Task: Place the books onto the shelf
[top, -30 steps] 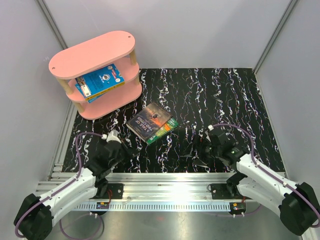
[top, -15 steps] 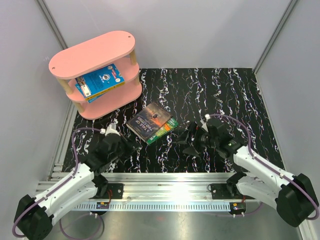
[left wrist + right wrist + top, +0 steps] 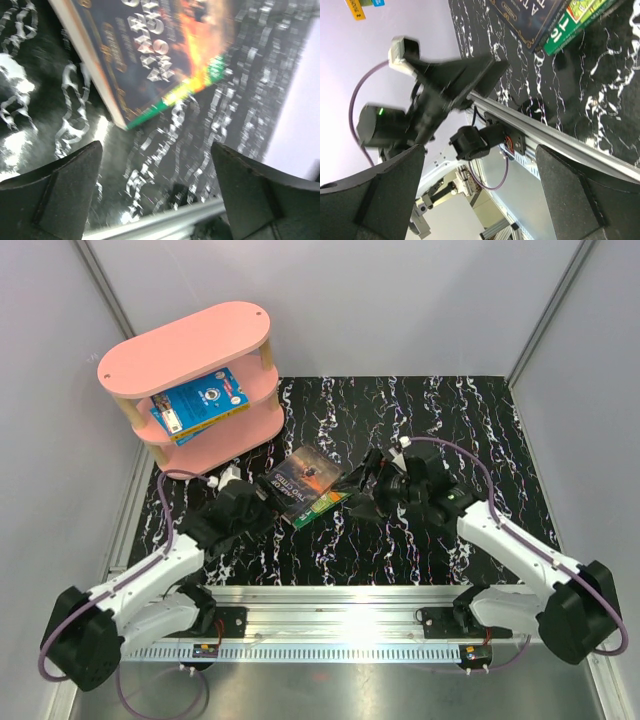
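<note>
The open left gripper turns and moves onto the dark book's page edge (image 3: 277, 502) (image 3: 102, 84) next, one finger above and one below, since that edge lies uncovered beside it.
The pink shelf (image 3: 185, 345) stands at the back left, with blue books (image 3: 200, 400) lying on its middle board. A dark book (image 3: 298, 480) lies on the mat, partly over a green book (image 3: 332, 500). My left gripper (image 3: 258, 508) is just left of the dark book, low over the mat. In the left wrist view the left gripper (image 3: 157, 192) is open and empty, with the dark book (image 3: 165, 45) ahead. My right gripper (image 3: 362, 488) is just right of the green book. It (image 3: 480, 200) is open wide, the dark book (image 3: 530, 15) and green book (image 3: 575, 20) beside it.
A black marbled mat (image 3: 450, 430) covers the table. An aluminium rail (image 3: 340, 595) runs along the near edge by both arm bases. Grey walls close in the left, back and right. The shelf's top board and bottom board carry nothing that I can see.
Both arms have reached in toward the two books on the mat, the left from the left, the right from the right. The books have not moved.
</note>
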Tool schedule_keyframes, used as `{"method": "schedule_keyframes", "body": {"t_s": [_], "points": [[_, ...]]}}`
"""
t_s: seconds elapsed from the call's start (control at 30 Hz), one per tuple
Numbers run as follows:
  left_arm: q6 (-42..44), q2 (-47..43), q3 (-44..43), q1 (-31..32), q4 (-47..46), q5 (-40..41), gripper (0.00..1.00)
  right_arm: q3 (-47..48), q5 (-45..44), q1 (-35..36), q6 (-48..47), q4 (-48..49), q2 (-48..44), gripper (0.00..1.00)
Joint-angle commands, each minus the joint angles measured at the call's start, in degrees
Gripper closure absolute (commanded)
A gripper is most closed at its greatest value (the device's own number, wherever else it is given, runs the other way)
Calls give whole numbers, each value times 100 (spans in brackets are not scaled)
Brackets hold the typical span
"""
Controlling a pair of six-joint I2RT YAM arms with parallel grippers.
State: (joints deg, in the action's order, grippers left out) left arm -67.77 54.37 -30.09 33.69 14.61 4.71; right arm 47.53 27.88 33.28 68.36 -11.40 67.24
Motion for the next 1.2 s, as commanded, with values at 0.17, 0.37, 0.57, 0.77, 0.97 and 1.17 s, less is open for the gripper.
{"method": "schedule_keyframes", "body": {"t_s": [0.17, 0.37, 0.57, 0.77, 0.97, 1.17], "points": [[141, 1128, 520, -468, -1898, -321, 3, 459, -450, -5, -428, -1865, -976, 0], [220, 1813, 565, -627, -2822, -269, 3, 714, -573, -14, -762, -2428, -977, 0], [106, 2393, 635, -680, -3403, -32, 4, 583, -468, -14, -824, -2437, -897, 0], [-114, 3070, 872, -785, -4009, -40, 33, 547, -450, -23, -1026, -2639, -888, 0], [-386, 3694, 1180, -847, -4923, -242, 84, 600, -406, -14, -1193, -2833, -801, 0], [-334, 3397, 1189, -838, -4600, -444, 100, 644, -371, -23, -1272, -2772, -695, 0]]}}
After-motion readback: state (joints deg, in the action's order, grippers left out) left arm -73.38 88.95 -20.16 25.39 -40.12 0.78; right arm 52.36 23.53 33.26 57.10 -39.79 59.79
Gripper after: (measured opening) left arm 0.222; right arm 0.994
